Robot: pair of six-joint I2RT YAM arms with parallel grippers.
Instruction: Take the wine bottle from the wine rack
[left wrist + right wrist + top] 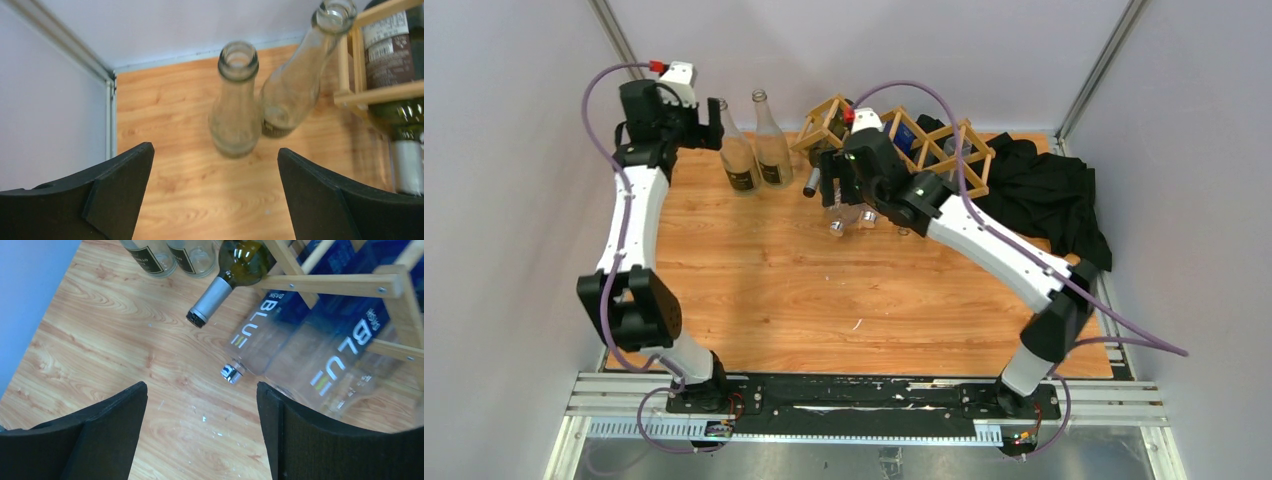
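Observation:
I will lower and turn my right gripper until its open fingers straddle the wine bottle's foil neck [813, 179] by the bottle's body, as it sticks out clear of the rack [969, 140].
The wine rack [969, 140] is a light wood lattice at the back of the table. In its left end lies a dark green wine bottle [245, 257]; its silver foil neck [812, 181] points down toward the table. Beside it, clear bottles marked BLU [280, 335] lie in the rack. My right gripper [202, 390] hovers open over the table just in front of these necks and holds nothing. My left gripper [215, 170] is open and empty, just left of two clear upright bottles [235, 100] standing left of the rack [350, 65].
A black cloth [1054, 190] is heaped at the back right against the rack. The two upright clear bottles [754, 155] stand near the back left. Grey walls and metal corner posts [614, 35] enclose the wooden table [824, 300].

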